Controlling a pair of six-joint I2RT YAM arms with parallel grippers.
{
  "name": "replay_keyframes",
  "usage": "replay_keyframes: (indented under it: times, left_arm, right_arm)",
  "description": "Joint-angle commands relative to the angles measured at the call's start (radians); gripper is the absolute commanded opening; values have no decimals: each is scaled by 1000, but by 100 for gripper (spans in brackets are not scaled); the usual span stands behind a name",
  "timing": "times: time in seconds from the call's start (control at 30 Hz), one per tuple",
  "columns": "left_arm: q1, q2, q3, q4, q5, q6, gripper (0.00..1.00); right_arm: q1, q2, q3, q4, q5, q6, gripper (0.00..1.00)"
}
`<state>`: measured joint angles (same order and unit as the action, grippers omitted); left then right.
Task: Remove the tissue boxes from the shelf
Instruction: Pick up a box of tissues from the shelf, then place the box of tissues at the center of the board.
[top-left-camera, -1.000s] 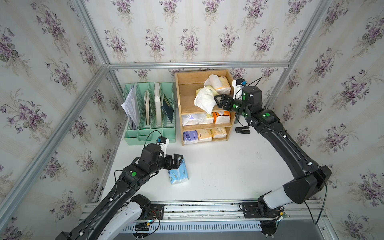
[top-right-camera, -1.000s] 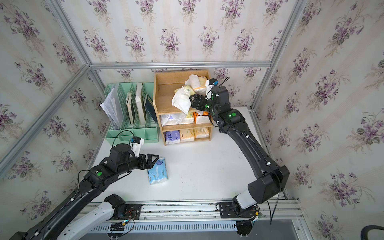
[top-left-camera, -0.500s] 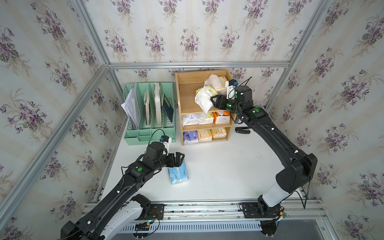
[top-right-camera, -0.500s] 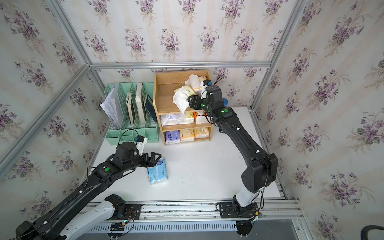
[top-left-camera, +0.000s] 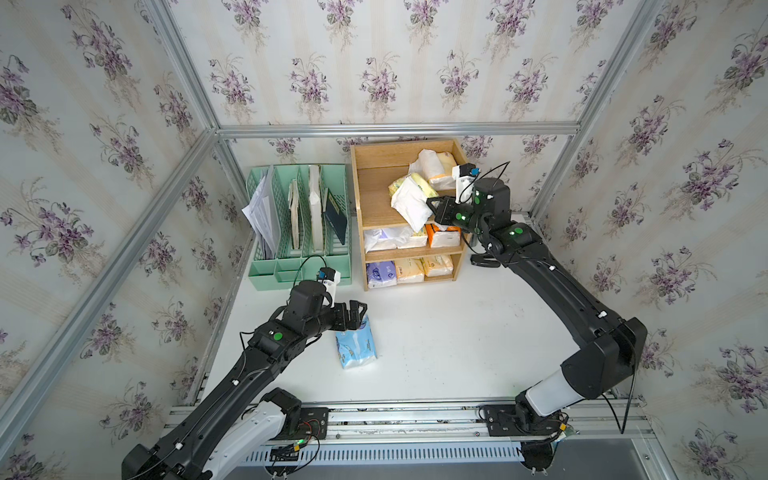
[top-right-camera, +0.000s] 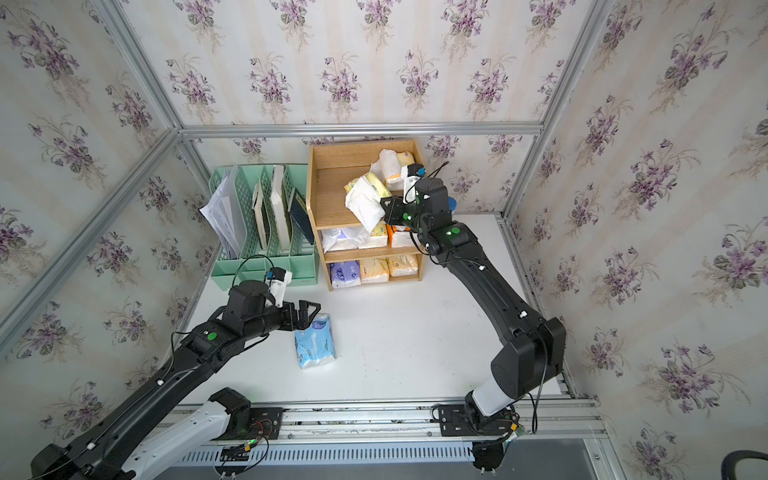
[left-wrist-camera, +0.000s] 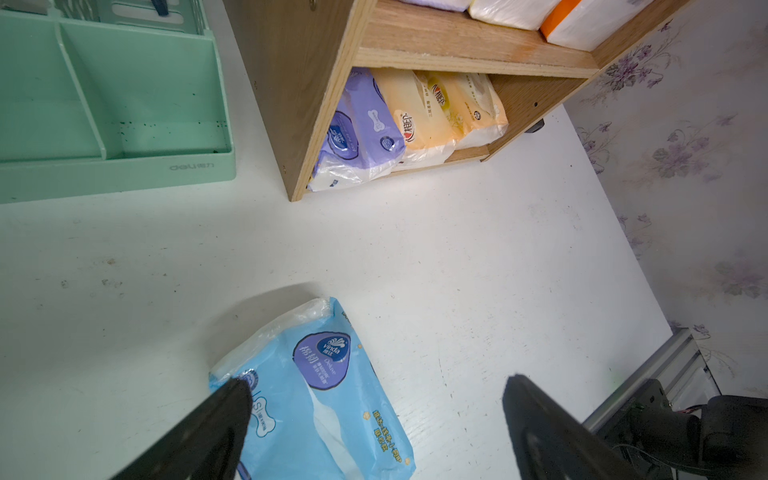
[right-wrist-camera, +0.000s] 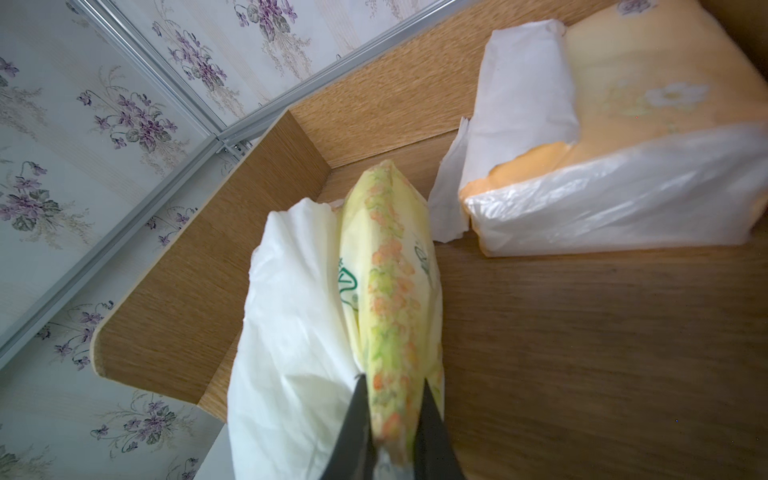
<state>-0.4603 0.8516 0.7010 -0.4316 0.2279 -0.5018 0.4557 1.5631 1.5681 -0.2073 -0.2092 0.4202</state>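
The yellow pack needs to move back next with my right gripper, then go down to the clear tabletop beside the light blue pack, where I need to release it.
The wooden shelf (top-left-camera: 374, 199) stands at the back of the table, seen in both top views. On its top tier my right gripper (right-wrist-camera: 392, 382) is shut on the edge of a pale yellow and white tissue pack (right-wrist-camera: 390, 291), which overhangs the tier's front edge (top-left-camera: 411, 201). Another yellow pack (right-wrist-camera: 623, 145) lies behind it. The middle tier holds white, yellow and orange packs (top-left-camera: 444, 237). The bottom tier holds a purple pack (left-wrist-camera: 361, 129) and two yellow ones. A light blue pack (top-left-camera: 355, 347) lies on the table; my left gripper (left-wrist-camera: 376, 380) hovers open over its far end.
A mint-green file rack (top-left-camera: 299, 266) with papers and books stands left of the shelf. A small black object (top-left-camera: 484, 262) lies on the table right of the shelf. Papered walls with aluminium frame posts close in three sides; a rail (top-left-camera: 395, 419) runs along the front.
My right gripper has reached further over the top tier and closed on the pale yellow pack. The left arm has shifted slightly, its gripper still open by the blue pack.
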Motion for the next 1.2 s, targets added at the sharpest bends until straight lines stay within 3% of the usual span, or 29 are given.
replay_keyframes:
  times: [0.0,0.3,0.47,0.73,0.93,1.17]
  left_arm:
    - [1,-13,12,-7,-2,-1,99]
    - [-2,-81,44,-67,-12,-22,99]
    - [-6,-136,36,-58,28,-18,99]
    - [-14,-243,-79,-74,-34,-100,99]
    - [-20,-325,-206,-42,-27,-151,99]
    - [-24,-332,-280,-35,-67,-185,99]
  right_arm:
    - [7,-25,-12,39,-27,15,8]
    - [75,-155,-103,61,7,69,2]
    - [171,-261,-197,37,78,115,0]
    - [322,-498,-547,65,225,199,0]
    - [376,-636,-838,106,285,290,0]
    - [389,-611,-1090,253,290,416,0]
